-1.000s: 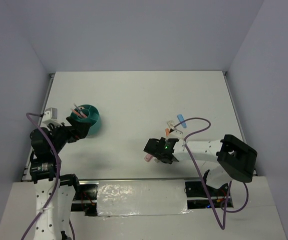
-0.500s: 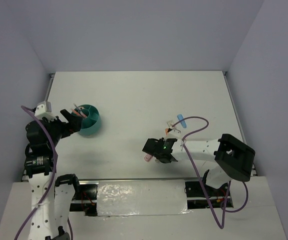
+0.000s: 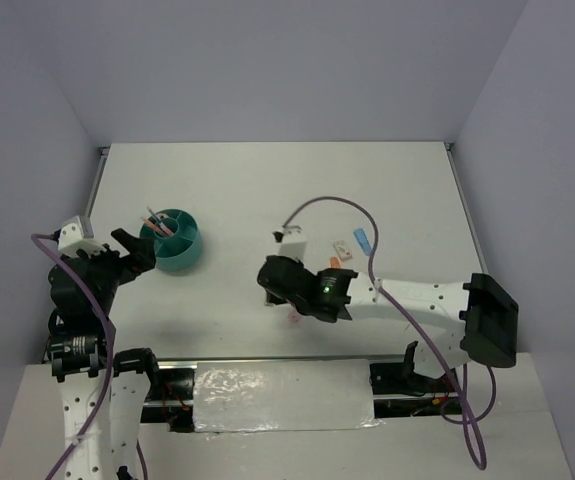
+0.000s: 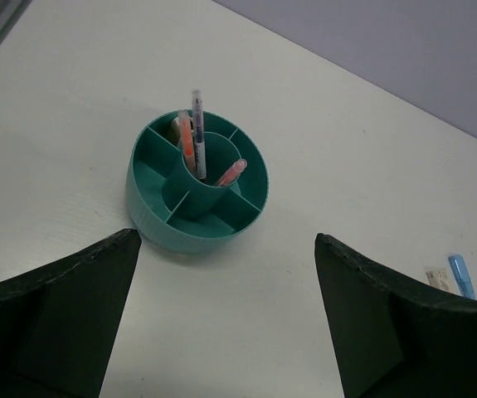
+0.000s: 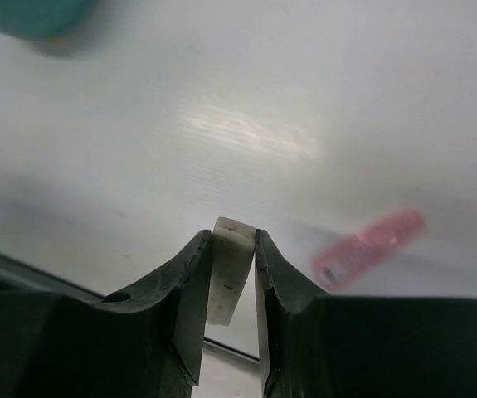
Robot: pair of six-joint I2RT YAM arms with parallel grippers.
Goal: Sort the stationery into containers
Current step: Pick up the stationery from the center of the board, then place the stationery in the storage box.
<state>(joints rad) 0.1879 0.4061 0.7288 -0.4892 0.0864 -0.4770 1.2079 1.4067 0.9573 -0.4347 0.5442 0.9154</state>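
Observation:
The organiser's empty outer compartment is outward of my right gripper, to its left in the top view. I should next lift the eraser across over that compartment and release it.
The round teal organiser (image 3: 174, 241) stands at the left. In the left wrist view (image 4: 197, 184) its middle cup holds an orange pen (image 4: 186, 143), a thin grey pen (image 4: 197, 133) and a pink pen (image 4: 231, 172). My left gripper (image 3: 133, 251) is open and empty, just left of the organiser and apart from it; its fingertips (image 4: 126, 242) frame the organiser. My right gripper (image 3: 267, 283) is shut on a whitish-grey eraser (image 5: 228, 269), held above the table mid-way across. A short pink piece (image 5: 367, 249) lies on the table beside it (image 3: 294, 318).
A blue eraser (image 3: 362, 240), a tan piece (image 3: 344, 248) and a small orange item (image 3: 335, 262) lie right of centre. The blue eraser (image 4: 460, 275) also shows in the left wrist view. The right arm's purple cable (image 3: 317, 205) arches over the table. Side walls border the table.
My right gripper has moved left towards the organiser with the eraser in it, leaving the pink piece behind. My left gripper has drawn back left from the organiser.

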